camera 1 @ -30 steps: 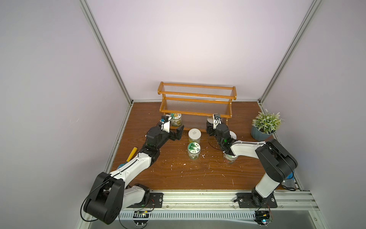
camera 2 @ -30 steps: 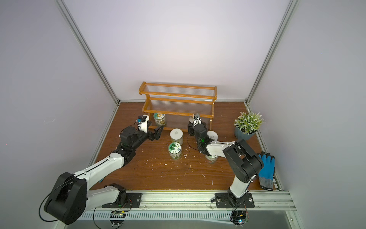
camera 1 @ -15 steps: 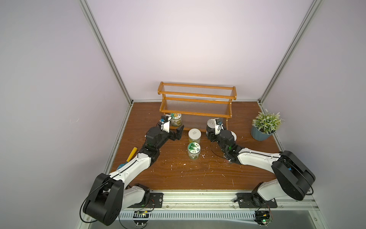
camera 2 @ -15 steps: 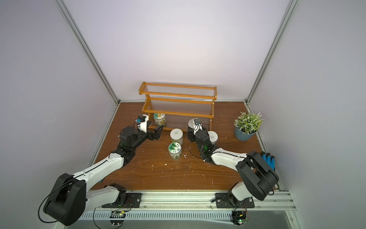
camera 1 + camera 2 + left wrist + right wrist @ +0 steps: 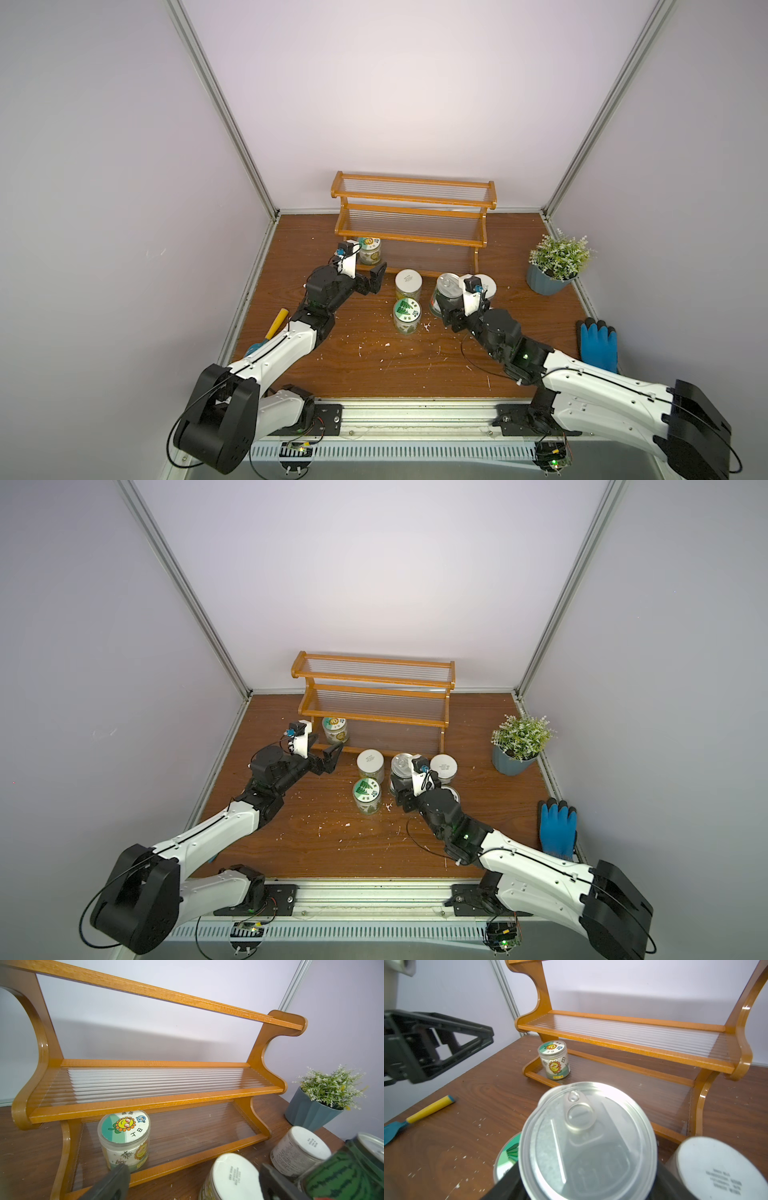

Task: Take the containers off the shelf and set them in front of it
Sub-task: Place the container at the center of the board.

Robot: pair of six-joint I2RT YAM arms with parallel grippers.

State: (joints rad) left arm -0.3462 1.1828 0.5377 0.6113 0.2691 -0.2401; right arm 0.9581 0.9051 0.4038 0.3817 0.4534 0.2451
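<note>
My right gripper should move back and down toward my base and release the green striped can (image 5: 448, 284) on the open tabletop below it, right next to one of the jars.
The orange-brown shelf (image 5: 411, 216) (image 5: 158, 1101) (image 5: 633, 1043) stands at the back. One container, a sunflower-lidded jar (image 5: 369, 250) (image 5: 124, 1132) (image 5: 554, 1061), sits at the left end of its lowest tier. My left gripper (image 5: 368, 270) (image 5: 195, 1182) stands open and empty just in front of that jar. My right gripper (image 5: 451, 307) (image 5: 587, 1184) is shut on the silver can (image 5: 448, 284) (image 5: 587, 1140), held slightly tilted in front of the shelf. On the table nearby stand a white-lidded jar (image 5: 408, 282), a green-lidded jar (image 5: 406, 313) and another white-lidded jar (image 5: 486, 284).
A blue-grey plant pot (image 5: 550, 278) stands at the right. A blue glove (image 5: 598, 345) lies by the right edge. A yellow-handled tool (image 5: 276, 324) lies by the left wall. White crumbs dot the wooden table (image 5: 374, 365). Walls close in three sides.
My right gripper has drawn back from the shelf toward the front, carrying the silver can. The left arm has not moved.
</note>
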